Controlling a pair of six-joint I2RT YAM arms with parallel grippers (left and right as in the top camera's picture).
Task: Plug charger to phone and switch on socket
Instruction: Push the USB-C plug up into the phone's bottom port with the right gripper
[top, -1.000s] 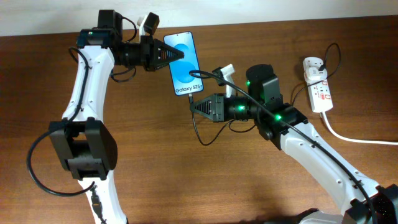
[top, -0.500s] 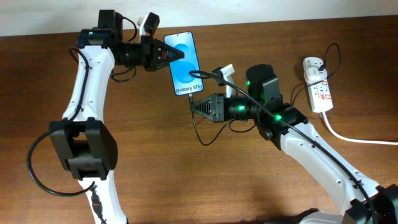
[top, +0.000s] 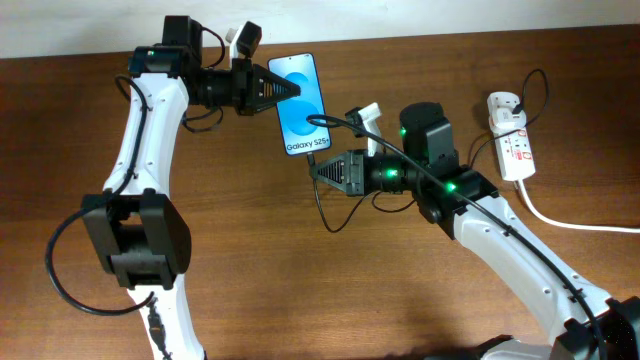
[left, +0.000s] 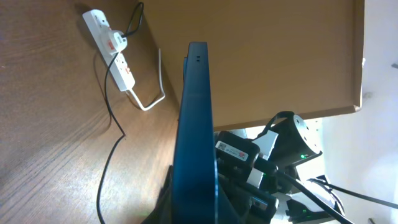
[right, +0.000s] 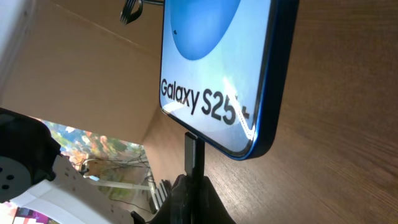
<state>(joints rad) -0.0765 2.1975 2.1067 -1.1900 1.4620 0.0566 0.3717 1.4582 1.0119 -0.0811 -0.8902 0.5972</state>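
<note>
The phone (top: 303, 105) in my left gripper still hangs clear of the table, so it goes down to the bare wood beneath it next for release there.
My left gripper (top: 291, 90) is shut on the phone (top: 303, 105) and holds it up off the table, blue screen facing up. In the left wrist view the phone (left: 196, 124) shows edge-on. My right gripper (top: 314, 170) is shut on the charger (right: 191, 155), its black connector pointing at the phone's bottom edge below the black text. In the right wrist view the tip meets that edge of the phone (right: 211, 62); I cannot tell whether it sits in the port. The white socket (top: 512, 140) lies at the far right, apart from both grippers.
The socket (left: 112, 40) has red switches, and a plug sits in its far end. Its thick white cord (top: 560, 222) runs off to the right. A loop of thin black cable (left: 111, 93) lies on the brown wooden table (top: 250, 260) between the socket and my right arm.
The left gripper and the phone have shifted slightly right. The right gripper followed a little to the right, still on the connector.
</note>
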